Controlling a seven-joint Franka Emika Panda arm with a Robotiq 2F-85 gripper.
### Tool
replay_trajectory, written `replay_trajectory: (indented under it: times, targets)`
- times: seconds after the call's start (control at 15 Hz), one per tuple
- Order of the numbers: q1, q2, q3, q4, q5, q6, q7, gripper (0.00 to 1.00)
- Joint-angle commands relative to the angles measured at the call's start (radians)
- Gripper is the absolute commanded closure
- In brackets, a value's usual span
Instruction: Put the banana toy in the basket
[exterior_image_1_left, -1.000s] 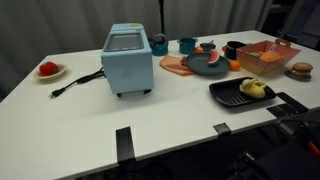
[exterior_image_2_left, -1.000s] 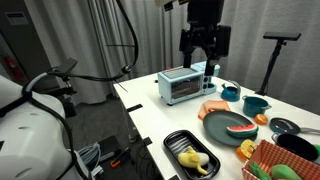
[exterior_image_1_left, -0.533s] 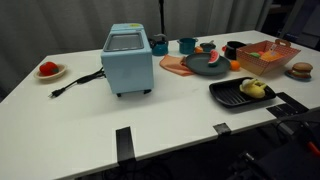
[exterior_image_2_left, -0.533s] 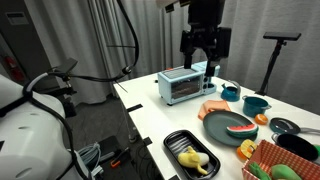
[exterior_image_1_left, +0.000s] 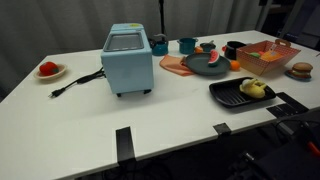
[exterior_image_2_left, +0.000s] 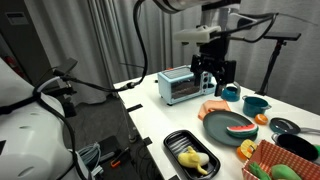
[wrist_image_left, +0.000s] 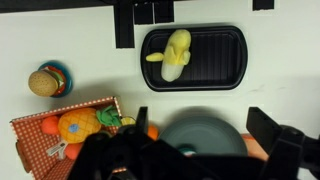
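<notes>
The gripper should next move back and down to close on the banana toy's paler end (exterior_image_2_left: 201, 158) (wrist_image_left: 172, 71), because that end lies below and back from the gripper, clear of the tray's rim.
The pale-yellow banana toy (wrist_image_left: 176, 55) lies in the flat black ridged tray (wrist_image_left: 225, 72) near the table's front edge; it also shows in both exterior views (exterior_image_1_left: 253, 88) (exterior_image_2_left: 192, 157). The orange-red latticed basket (wrist_image_left: 28, 135) holds several toys and stands beside the tray (exterior_image_1_left: 268, 58) (exterior_image_2_left: 292, 166). My gripper (exterior_image_2_left: 214, 76) hangs open and empty in the air, well away from the toaster and high above the dark plate. In the wrist view its two fingers (wrist_image_left: 207, 125) frame the plate, and the banana toy lies well beyond them.
A light-blue toaster (exterior_image_1_left: 127, 58) with a black cord stands mid-table. A dark plate with a watermelon slice (exterior_image_2_left: 229, 126), teal cups (exterior_image_2_left: 255, 103), a burger toy (wrist_image_left: 47, 80) and a small dish with a red fruit (exterior_image_1_left: 49, 70) are also on the white table.
The arm has come down from higher up to hang lower, well away from the toaster, over the plate. The objects have not moved.
</notes>
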Motion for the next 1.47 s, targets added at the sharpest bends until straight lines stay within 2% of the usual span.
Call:
replay_trajectory:
  times: [0.0,0.33,0.8,1.07,1.33,1.4]
  targets:
    - [0.011,0.08,-0.01,-0.041,0.036,0.118,-0.035,0.0]
    - [0.007,0.17,-0.006,-0.144,0.017,0.278,-0.045,0.0]
    - [-0.004,0.3,-0.015,-0.242,0.003,0.435,-0.05,0.0]
    - [-0.006,0.378,-0.025,-0.272,-0.02,0.522,-0.039,0.0]
    - [-0.009,0.456,-0.044,-0.253,-0.041,0.571,-0.033,0.0]
    - [-0.01,0.473,-0.047,-0.245,-0.038,0.576,-0.033,0.09]
